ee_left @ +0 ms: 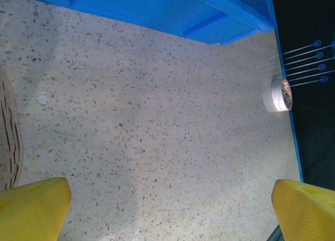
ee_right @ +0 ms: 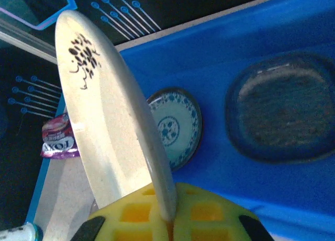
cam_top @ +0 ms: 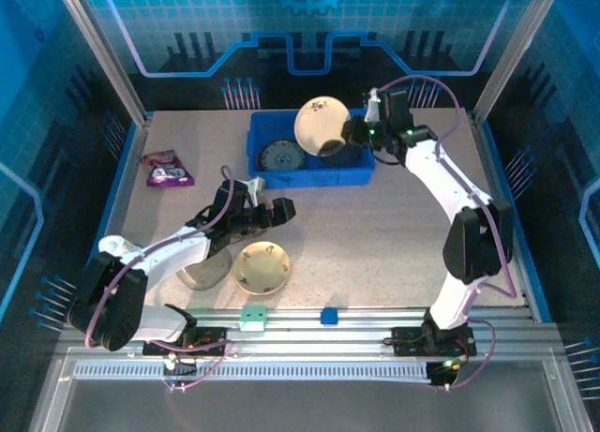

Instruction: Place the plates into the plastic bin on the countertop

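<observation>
I should next lower the cream plate in my right gripper into the bin (cam_top: pixel 361 174) over the blue-patterned plate (cam_top: pixel 279 156). Then I should open, since that small plate can lie underneath.
My right gripper (cam_top: pixel 352 132) (ee_right: pixel 170 220) is shut on the rim of a cream plate (cam_top: pixel 319 123) (ee_right: pixel 104 110), held on edge above the blue plastic bin (cam_top: pixel 361 174) (ee_right: pixel 220 68). A blue-patterned plate (cam_top: pixel 279 156) (ee_right: pixel 175 128) and a dark smoky plate (ee_right: pixel 282 107) lie in the bin. My left gripper (cam_top: pixel 267 207) (ee_left: pixel 170 215) stands open over bare countertop (cam_top: pixel 375 235), just in front of the bin's wall (ee_left: pixel 172 11). On the counter near the left arm lie a cream floral plate (cam_top: pixel 262 266) and a grey translucent plate (cam_top: pixel 202 271). A brownish plate's rim (ee_left: pixel 8 131) shows beside my left fingers.
A purple snack packet (cam_top: pixel 167 168) (ee_right: pixel 57 139) lies left of the bin. A small tape ring (ee_left: pixel 277 94) sits by the counter's blue edging. Small green (cam_top: pixel 253 315) and blue (cam_top: pixel 328 316) blocks rest on the front rail. Blue walls enclose the counter.
</observation>
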